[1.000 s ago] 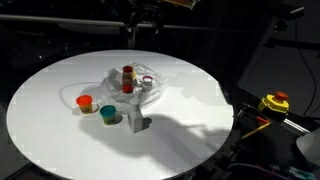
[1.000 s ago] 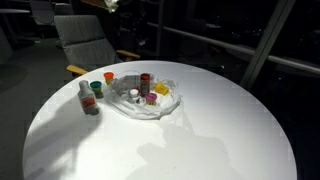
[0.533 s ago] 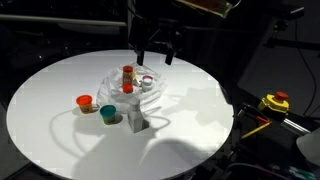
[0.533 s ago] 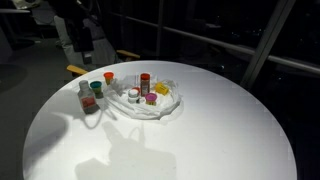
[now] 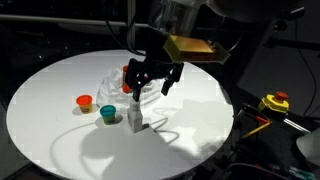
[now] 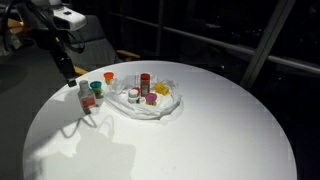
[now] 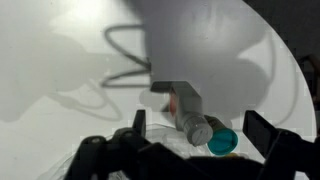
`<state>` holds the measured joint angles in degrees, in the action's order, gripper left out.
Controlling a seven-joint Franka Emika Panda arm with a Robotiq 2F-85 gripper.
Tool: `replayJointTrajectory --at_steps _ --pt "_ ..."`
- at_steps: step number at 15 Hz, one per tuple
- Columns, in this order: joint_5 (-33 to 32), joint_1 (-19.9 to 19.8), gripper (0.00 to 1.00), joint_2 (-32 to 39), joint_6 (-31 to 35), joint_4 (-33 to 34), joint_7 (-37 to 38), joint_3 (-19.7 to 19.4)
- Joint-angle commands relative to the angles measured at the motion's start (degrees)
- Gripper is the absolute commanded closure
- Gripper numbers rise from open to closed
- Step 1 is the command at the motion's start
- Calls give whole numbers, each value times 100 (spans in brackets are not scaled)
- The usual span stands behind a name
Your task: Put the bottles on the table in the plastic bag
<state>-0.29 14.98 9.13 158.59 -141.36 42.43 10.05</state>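
Note:
My gripper needs to go down around the bottle's capped top (image 5: 135,104) (image 7: 201,132) and close, because the grey bottle is standing upright and its cap is below and between my open fingers.
My gripper (image 5: 152,80) hangs open above the round white table (image 5: 60,140), just over a grey bottle (image 5: 135,120) that stands upright. In the wrist view the grey bottle (image 7: 190,115) lies between my two fingers (image 7: 138,124), not touched, with a teal pot (image 7: 222,141) beside it. An orange pot (image 5: 84,102) and the teal pot (image 5: 108,113) stand near the grey bottle. The see-through plastic bag (image 6: 160,108) lies crumpled around a red-brown bottle (image 6: 145,82), a purple-topped pot (image 6: 151,99) and a white pot (image 6: 133,96). From the other side, my gripper (image 6: 66,72) hovers left of the grey bottle (image 6: 86,100).
A chair (image 6: 95,45) stands behind the table in an exterior view. A yellow and red device (image 5: 274,102) sits off the table's edge. The shadow of a thin cable loop (image 7: 125,55) lies on the tabletop in the wrist view.
The arm has swung in from the back and come down over the table. My gripper now hangs close above the grey bottle, still open. The bottles and bag have not moved.

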Motion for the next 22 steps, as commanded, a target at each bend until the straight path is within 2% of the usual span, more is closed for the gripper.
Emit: replayJointTrajectory --at_steps 1,5,8,12,16,18,22 --pt "-785 354 0 533 490 245 653 -409" --pt "-1489 861 0 1027 734 602 1042 -1058" --pt "-1633 1161 0 1331 800 949 1127 -1374" --pt "-1314 1232 0 1496 545 1172 980 -1342" --pt "-1348 1274 0 1390 302 1112 988 -1380" --pt "-1423 1295 26 1391 335 1126 1003 -1438" --pt "-1379 1224 58 1441 383 1163 891 -1406"
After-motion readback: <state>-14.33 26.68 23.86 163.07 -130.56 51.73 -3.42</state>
